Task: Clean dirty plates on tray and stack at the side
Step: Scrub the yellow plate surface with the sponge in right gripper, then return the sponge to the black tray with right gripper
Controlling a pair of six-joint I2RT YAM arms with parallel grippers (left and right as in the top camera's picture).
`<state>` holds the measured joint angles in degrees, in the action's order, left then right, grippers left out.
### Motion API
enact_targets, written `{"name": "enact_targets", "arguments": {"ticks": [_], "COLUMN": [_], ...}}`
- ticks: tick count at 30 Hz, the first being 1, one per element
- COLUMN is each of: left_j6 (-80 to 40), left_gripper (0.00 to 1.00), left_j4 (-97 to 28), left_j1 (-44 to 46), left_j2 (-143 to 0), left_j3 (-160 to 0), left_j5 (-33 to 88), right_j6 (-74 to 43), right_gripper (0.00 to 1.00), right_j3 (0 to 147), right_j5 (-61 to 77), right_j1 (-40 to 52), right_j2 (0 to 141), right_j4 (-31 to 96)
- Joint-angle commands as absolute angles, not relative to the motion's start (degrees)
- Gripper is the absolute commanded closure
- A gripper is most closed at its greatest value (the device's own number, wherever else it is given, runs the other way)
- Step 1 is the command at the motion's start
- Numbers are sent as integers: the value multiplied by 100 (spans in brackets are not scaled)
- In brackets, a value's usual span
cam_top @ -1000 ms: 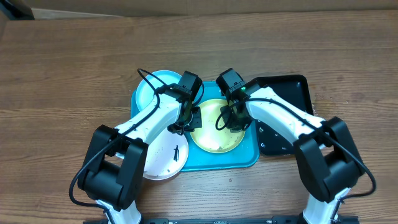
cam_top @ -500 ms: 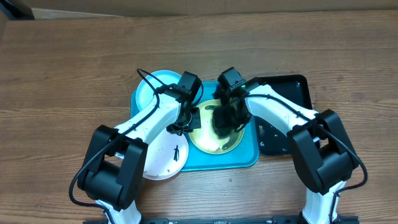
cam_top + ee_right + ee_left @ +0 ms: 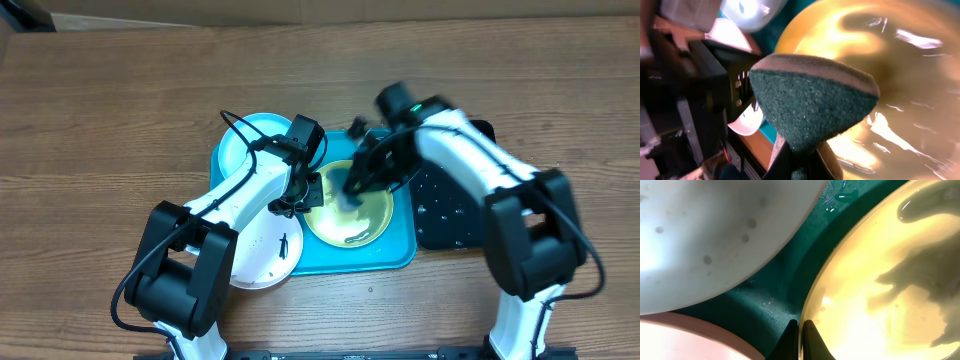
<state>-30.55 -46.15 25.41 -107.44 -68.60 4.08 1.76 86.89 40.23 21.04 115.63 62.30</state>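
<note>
I will move the sponge with my right gripper away from the yellow-green plate [image 3: 362,215] and down onto the black tray next. The tray is empty of plates.
The yellow-green plate [image 3: 362,215] lies on the turquoise tray [image 3: 400,256], wet and glossy with a streak of water near its front. My left gripper [image 3: 309,190] is shut on the plate's left rim [image 3: 807,311]. My right gripper [image 3: 354,186] is shut on a dark green sponge [image 3: 810,102] with a brown top layer and holds it over the plate's middle [image 3: 900,75]. The light blue plate [image 3: 248,140] lies at the tray's back left. The white plate [image 3: 262,252], with dark smears, lies at the front left, overlapping the tray's edge.
A glossy black tray [image 3: 452,205] lies right of the turquoise tray, partly under my right arm. The left wrist view shows the light blue plate [image 3: 715,240] and the tray floor [image 3: 775,295]. My left arm's body [image 3: 690,95] is close beside the sponge.
My right arm has swung, its wrist moving back and right, and the sponge has swept leftward across the yellow-green plate. My left gripper has kept its hold on the rim.
</note>
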Motion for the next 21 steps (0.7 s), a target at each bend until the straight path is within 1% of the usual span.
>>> {"name": "enact_targets", "arguments": {"ticks": [1, 4, 6, 11, 15, 17, 21], "left_j6": [-3041, -3041, -3044, -3044, -3044, -3044, -3044], "left_gripper": [96, 96, 96, 96, 96, 95, 95], "left_j4": [-4626, -4624, -4606, -4539, -4534, -4497, -4495], "left_j1": [2554, 2554, 2554, 2554, 2554, 2554, 2554], "left_j2": [-10831, -10831, -10831, -10831, -10831, -10831, -10831], "left_j3": [-6836, -6836, -6836, -6836, -6836, -6836, -6836], "left_j5": [410, 408, 408, 410, 408, 408, 408], "right_j6": [346, 322, 296, -187, -196, -196, -196], "right_gripper": [96, 96, 96, 96, 96, 96, 96], "right_j3": [8978, 8978, 8967, 8733, 8278, 7684, 7303], "right_j5": [3374, 2362, 1780, 541, 346, 349, 497], "right_j1": [1592, 884, 578, 141, 67, 80, 80], "right_j2": [10930, 10648, 10645, 10652, 10652, 10652, 10652], "right_j4": [6569, 7048, 7234, 7231, 6908, 6346, 5951]}}
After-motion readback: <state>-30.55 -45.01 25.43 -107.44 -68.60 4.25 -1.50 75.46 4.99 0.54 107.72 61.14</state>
